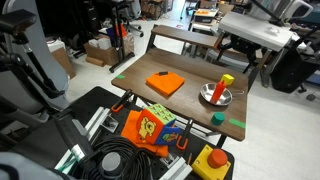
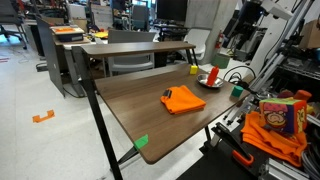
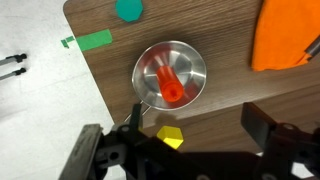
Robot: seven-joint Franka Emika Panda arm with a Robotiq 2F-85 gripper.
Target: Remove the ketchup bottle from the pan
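Observation:
My fingers are open and will next go down and toward the wrist view's top, around the ketchup bottle's upper end, since it stands upright in the pan.
The ketchup bottle is a small red bottle that stands in the round silver pan, seen from above in the wrist view. Both exterior views show the bottle upright in the pan near a table corner. My gripper hovers above the table, offset from the pan toward the bottom of the wrist view. Its two dark fingers are wide apart and hold nothing. A small yellow cube lies on the table between them. The gripper itself shows at the upper right in the exterior views.
A flat orange square lies mid-table. A small teal object and a green tape strip sit near the table edge. A colourful toy cube and cables lie beside the table.

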